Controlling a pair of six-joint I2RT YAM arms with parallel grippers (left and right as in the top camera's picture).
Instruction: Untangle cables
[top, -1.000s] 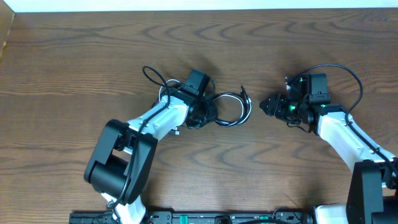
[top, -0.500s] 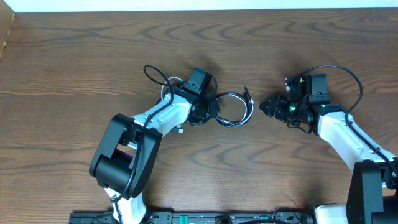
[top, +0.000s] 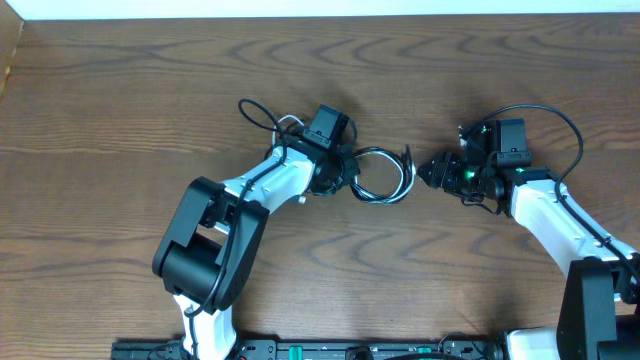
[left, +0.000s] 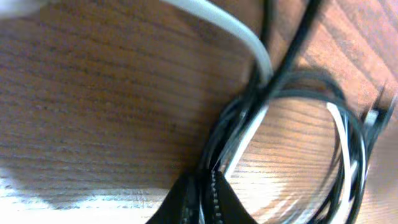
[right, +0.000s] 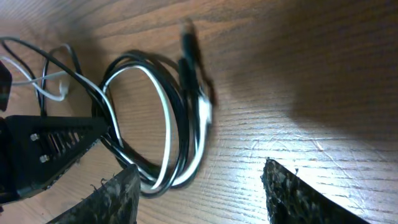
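Observation:
Both cables lie coiled together, so I will lift my left gripper, pull to the left in the overhead view and let go of the black cable above bare tabletop.
The white and black cables (top: 398, 190) lie coiled together in one loop on the table between my grippers. My left gripper (top: 338, 172) is shut on the loop's left side. In the left wrist view its jaws (left: 205, 199) pinch the strands, with the white cable (left: 230, 25) and the black cable (left: 348, 112) running away from them. My right gripper (top: 425, 172) is open just right of the loop. In the right wrist view its fingers (right: 199, 177) straddle the near end of the black cable (right: 181, 106) and white cable (right: 166, 118). A black plug (right: 186, 31) sticks out at the far end.
Brown wooden table (top: 120, 100) all round. Thin black and white strands (top: 258, 115) trail behind the left gripper. The right arm's own thick black wire (top: 560, 115) arches over its wrist. A white wall edge (top: 300, 8) borders the back.
My left gripper has slid to the right, dragging the coiled loop closer to the right gripper. The right arm has not moved.

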